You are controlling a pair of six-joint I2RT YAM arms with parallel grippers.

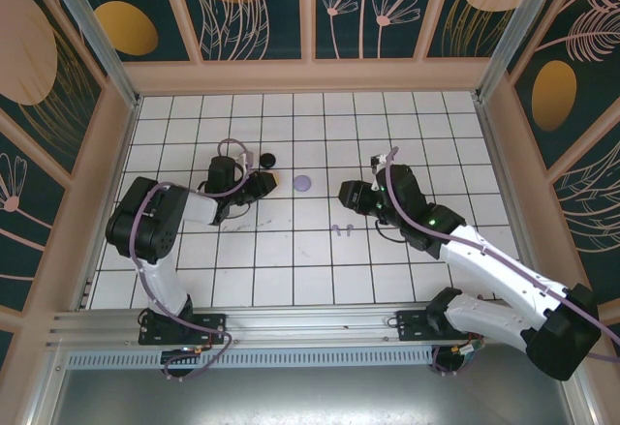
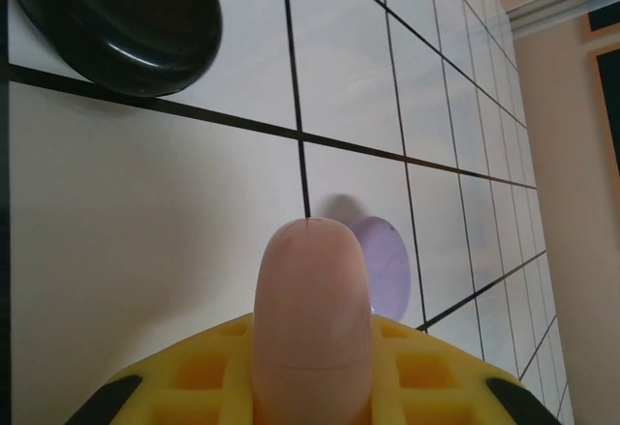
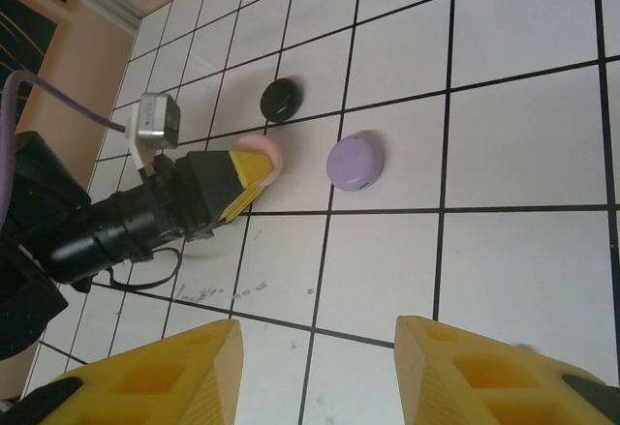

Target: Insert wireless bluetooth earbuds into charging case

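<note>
The bare tile [image 2: 194, 241] between the black case and the lavender case is clear, so my left gripper will lower the pink case onto it next and let go.
A pale pink closed charging case [image 2: 312, 299] is clamped between the yellow fingers of my left gripper [image 2: 312, 357], which is shut on it. That gripper [image 1: 262, 185] lies low over the tiles at left of centre. A lavender charging case [image 1: 304, 182] rests closed on the floor just beyond the pink one [image 3: 263, 157]. A black charging case [image 1: 266, 161] sits behind them. Two tiny lavender earbuds [image 1: 339, 228] lie on a tile near the middle. My right gripper [image 3: 318, 336] hangs open above bare tiles, with the earbuds out of its own view.
The floor is white tiles [image 1: 291, 270] with dark grout, walled by a peach rim [image 1: 310, 76]. The lavender case [image 3: 355, 162] and black case [image 3: 282, 99] lie ahead of my right gripper [image 1: 349, 196]. The left arm's cable [image 1: 232, 144] loops above its wrist.
</note>
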